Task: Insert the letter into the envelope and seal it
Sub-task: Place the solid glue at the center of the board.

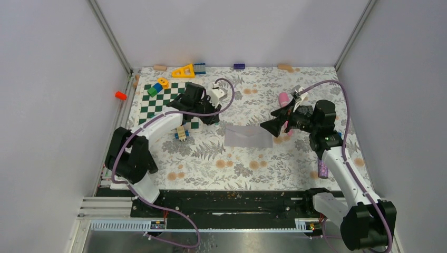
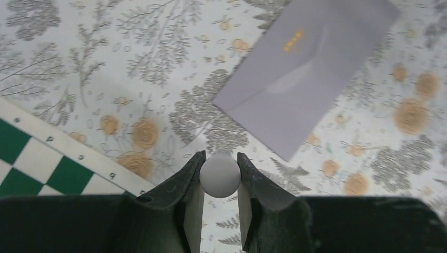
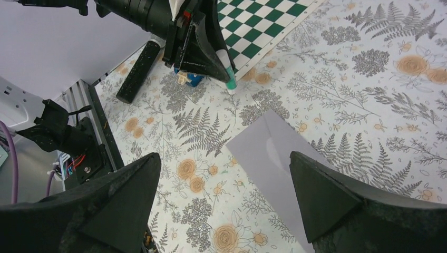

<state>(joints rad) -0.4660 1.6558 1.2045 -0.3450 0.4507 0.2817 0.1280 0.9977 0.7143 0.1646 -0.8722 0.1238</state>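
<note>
I should lower the stick with my left gripper onto the bare cloth between the chessboard and the envelope and release it there, because the pointed flap is already folded.
The pale grey-lavender envelope lies flat on the floral cloth between the arms, its pointed flap folded down against it. The letter does not show in any view. My left gripper is shut on a white stick with a teal band, its round end between the jaws. The stick's tip points down at the cloth just left of the envelope. My right gripper is wide open above the envelope's right end, with nothing between its fingers.
A green-and-white chessboard lies at the back left with coloured blocks on and around it. A small blue and white block sits by the left arm. A pink object and a purple one lie near the right arm.
</note>
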